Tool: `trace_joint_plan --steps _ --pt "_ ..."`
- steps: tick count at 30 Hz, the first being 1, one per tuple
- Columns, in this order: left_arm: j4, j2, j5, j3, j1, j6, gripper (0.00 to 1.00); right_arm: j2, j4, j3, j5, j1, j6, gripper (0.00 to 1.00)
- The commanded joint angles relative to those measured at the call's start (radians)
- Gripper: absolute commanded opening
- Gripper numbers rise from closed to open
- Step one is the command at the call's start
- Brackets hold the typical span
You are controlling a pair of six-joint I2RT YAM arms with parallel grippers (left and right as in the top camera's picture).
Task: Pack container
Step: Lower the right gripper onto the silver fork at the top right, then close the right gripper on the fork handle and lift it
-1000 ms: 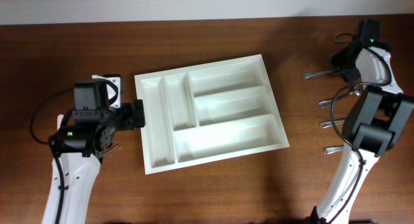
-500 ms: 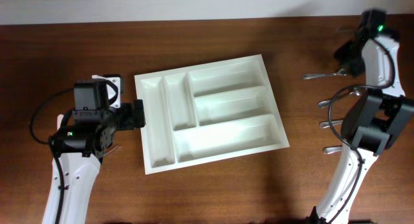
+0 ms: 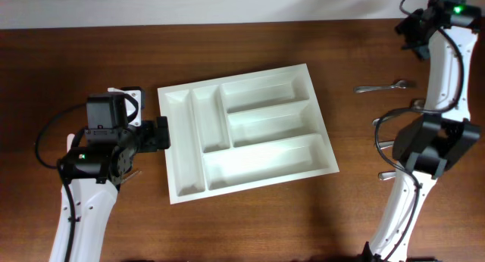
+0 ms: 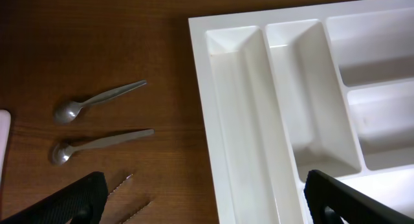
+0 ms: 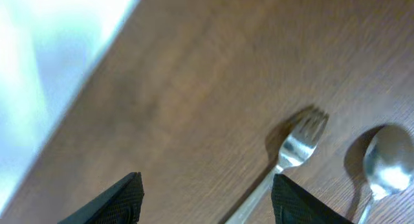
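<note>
My right gripper needs to move down and to the right in its wrist view, onto the metal fork's neck (image 3: 392,86) (image 5: 277,169), because that neck is below, beside one open finger.
The container (image 3: 246,129), a big white tray with five compartments, lies tilted in the middle of the table with nothing in it. In the left wrist view its two long narrow compartments (image 4: 284,101) fill the right side. My left gripper (image 3: 162,133) hovers at the tray's left rim, open wide (image 4: 207,208), its jaws straddling the rim. My right gripper (image 3: 414,35) is up at the far right back corner, open (image 5: 207,201) and holding nothing. A fork (image 5: 297,145) and a spoon (image 5: 386,162) lie on the wood below it.
Several pieces of cutlery lie in a column at the right edge, partly behind the right arm: a fork (image 3: 383,86) and others (image 3: 386,145) below it. Left of the tray lie two teaspoons (image 4: 97,101) (image 4: 97,144) and two serrated knives (image 4: 123,183).
My right arm has swung from beside the fork toward the table's back edge, and its jaws have spread wider. The fork stays on the table. The left arm and tray have not moved.
</note>
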Motion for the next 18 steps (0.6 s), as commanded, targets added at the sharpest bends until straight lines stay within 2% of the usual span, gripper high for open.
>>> trace_joint_plan --steps 1,16,18 --pt "0.002 0.001 0.014 0.024 -0.005 -0.006 0.99 0.076 -0.022 -0.007 -0.003 -0.003 0.037 0.65" --pt "0.003 0.001 0.014 0.024 -0.005 -0.006 0.99 0.114 -0.156 -0.008 0.002 -0.041 0.168 0.64" --pt "0.003 0.001 0.014 0.024 -0.005 -0.006 0.99 0.119 -0.178 -0.008 0.002 -0.046 0.168 0.61"
